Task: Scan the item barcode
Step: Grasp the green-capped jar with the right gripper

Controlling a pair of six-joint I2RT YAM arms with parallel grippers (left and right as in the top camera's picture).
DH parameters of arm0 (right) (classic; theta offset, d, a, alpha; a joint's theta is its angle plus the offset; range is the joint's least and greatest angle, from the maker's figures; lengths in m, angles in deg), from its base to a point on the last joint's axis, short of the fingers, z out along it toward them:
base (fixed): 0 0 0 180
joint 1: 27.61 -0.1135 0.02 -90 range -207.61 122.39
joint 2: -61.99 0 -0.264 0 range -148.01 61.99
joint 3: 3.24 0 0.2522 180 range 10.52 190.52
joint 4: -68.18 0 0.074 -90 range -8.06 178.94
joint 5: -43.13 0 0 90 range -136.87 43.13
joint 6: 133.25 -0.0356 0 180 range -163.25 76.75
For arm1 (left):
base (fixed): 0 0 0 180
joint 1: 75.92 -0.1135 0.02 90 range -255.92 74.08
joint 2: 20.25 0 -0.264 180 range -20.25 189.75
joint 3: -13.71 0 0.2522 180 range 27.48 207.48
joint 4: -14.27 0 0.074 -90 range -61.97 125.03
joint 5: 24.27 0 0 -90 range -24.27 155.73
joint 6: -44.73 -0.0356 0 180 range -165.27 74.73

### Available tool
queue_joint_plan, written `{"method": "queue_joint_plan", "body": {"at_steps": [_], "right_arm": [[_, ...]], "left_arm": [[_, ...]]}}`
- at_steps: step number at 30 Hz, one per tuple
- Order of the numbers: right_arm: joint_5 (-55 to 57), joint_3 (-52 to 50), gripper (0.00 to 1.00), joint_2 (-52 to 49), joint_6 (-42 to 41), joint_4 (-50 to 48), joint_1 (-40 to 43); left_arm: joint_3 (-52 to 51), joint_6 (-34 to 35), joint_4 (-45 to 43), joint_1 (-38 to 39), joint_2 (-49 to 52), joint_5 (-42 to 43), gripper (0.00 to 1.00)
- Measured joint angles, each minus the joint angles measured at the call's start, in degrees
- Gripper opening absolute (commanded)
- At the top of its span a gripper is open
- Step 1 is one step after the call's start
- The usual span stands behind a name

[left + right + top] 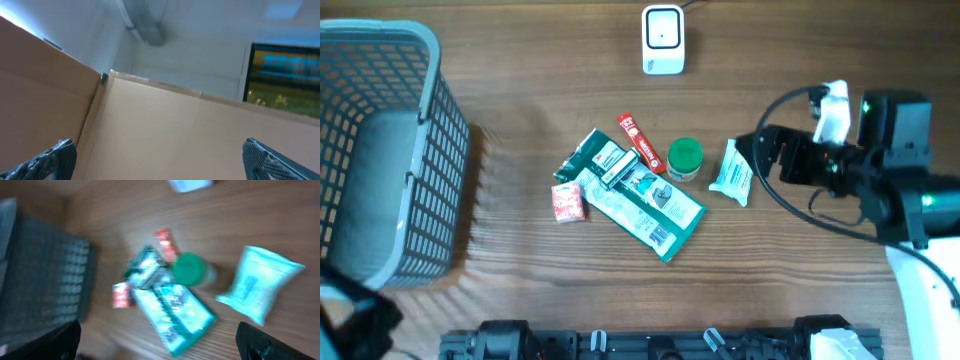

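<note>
The green-lidded jar (684,158) stands upright and uncovered, so my right gripper will next go left in the overhead view, past the pale teal pouch, and lower onto it.
A loose pile of items lies mid-table: a large green packet (645,205), a dark green packet (592,158), a red sachet (640,142), a green-lidded jar (684,158), a pale teal pouch (731,172) and a small red packet (568,202). I cannot make out a barcode on any of them. A white scanner (662,40) stands at the far edge. My right gripper (762,158) hovers open just right of the pouch (260,282), nothing between its fingers (270,345). My left gripper (160,165) is open and empty, facing a cardboard wall.
A grey mesh basket (380,150) fills the left side of the table. The right arm and its cable (880,170) reach over the right edge. Bare wood lies between the basket and the pile and in front of the pile.
</note>
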Motion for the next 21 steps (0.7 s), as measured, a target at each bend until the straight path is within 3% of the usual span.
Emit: {"method": "queue_joint_plan", "body": {"at_steps": [6,9,12,14,17,19,21], "right_arm": [[-6.0,1.2,0.99,-10.5,-7.5,-2.5,-1.3],[0.7,1.4,0.99,-16.0,-12.2,-0.8,-6.4],[11.5,4.1,1.0,-20.4,-22.8,0.9,-14.5],[14.5,5.4,0.99,-21.9,-29.0,0.9,-15.5],[17.6,5.7,0.99,-24.2,-37.9,1.2,-15.5],[19.4,5.7,0.99,-27.3,-41.2,1.1,-15.5],[20.1,5.7,1.0,-30.3,-42.9,0.6,-15.5]], "left_arm": [[-7.0,0.0,-3.4,0.0,-11.6,0.0,1.0],[-10.6,-0.2,-7.1,0.0,-15.5,-1.6,1.0],[-13.0,-0.5,-8.7,0.0,-15.6,-2.4,1.0],[-13.3,-0.5,-8.0,0.0,-15.6,-2.4,1.0],[-13.3,-0.7,-0.7,0.0,-15.6,-5.7,1.0],[-13.0,0.7,10.6,0.0,-15.6,-8.0,1.0],[-13.4,2.4,20.4,0.0,-15.6,-5.0,1.0]]}}
